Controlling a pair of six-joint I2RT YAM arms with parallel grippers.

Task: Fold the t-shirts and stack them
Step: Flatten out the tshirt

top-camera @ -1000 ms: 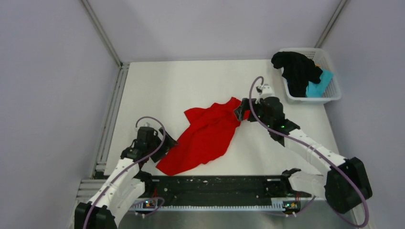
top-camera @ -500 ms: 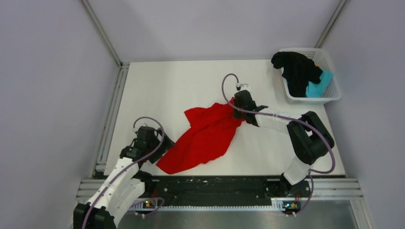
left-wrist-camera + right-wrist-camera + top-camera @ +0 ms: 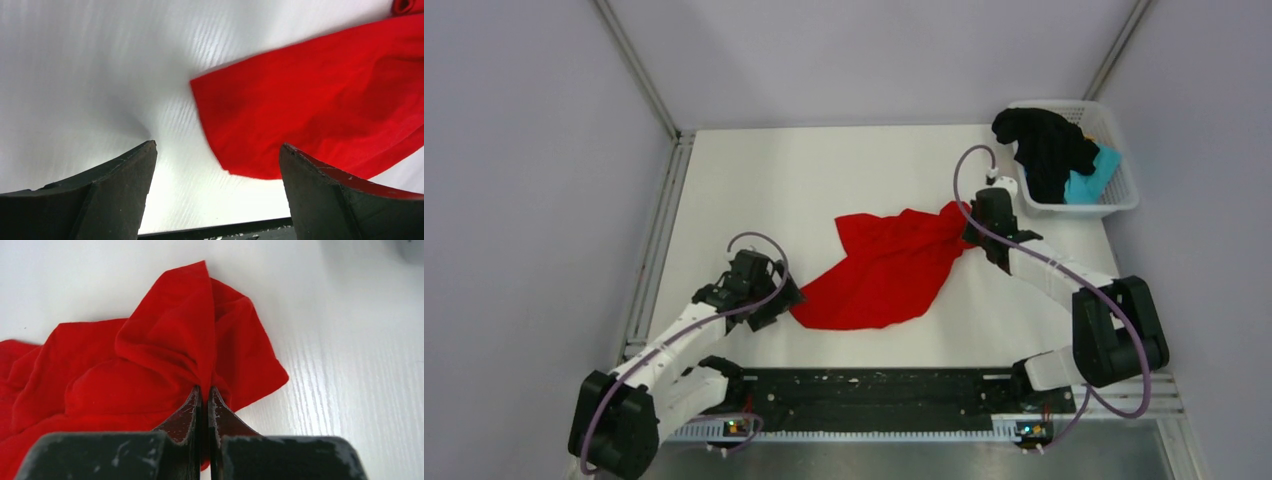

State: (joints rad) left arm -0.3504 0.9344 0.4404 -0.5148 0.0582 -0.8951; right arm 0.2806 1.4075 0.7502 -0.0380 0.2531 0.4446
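Note:
Next, my left gripper should move outward and down, to the right in the top view, onto the red t-shirt's short edge [image 3: 800, 308] [image 3: 206, 115], because it lies ahead of the open fingers.
A crumpled red t-shirt [image 3: 889, 270] lies mid-table, stretched towards the right. My right gripper [image 3: 964, 222] is shut on a pinched fold at the shirt's upper right end; the right wrist view shows the red t-shirt [image 3: 165, 360] bunched up between the closed fingertips [image 3: 192, 399]. My left gripper [image 3: 786, 300] stands open at the shirt's lower left corner, and that corner of the red t-shirt [image 3: 320, 110] lies on the table just ahead of the wide-apart fingers [image 3: 310, 175], not touched. A black t-shirt [image 3: 1044, 148] and a teal t-shirt [image 3: 1089, 180] sit in the basket.
A white lattice basket [image 3: 1124, 200] stands at the table's back right corner. A metal rail [image 3: 659, 230] runs along the table's left edge, and a black bar [image 3: 874, 390] lies along the near edge between the arm bases.
My right gripper closed on the shirt's upper end and pulled it rightwards, dragging the cloth that way. The left gripper followed to the right, to the shirt's lower corner, still open.

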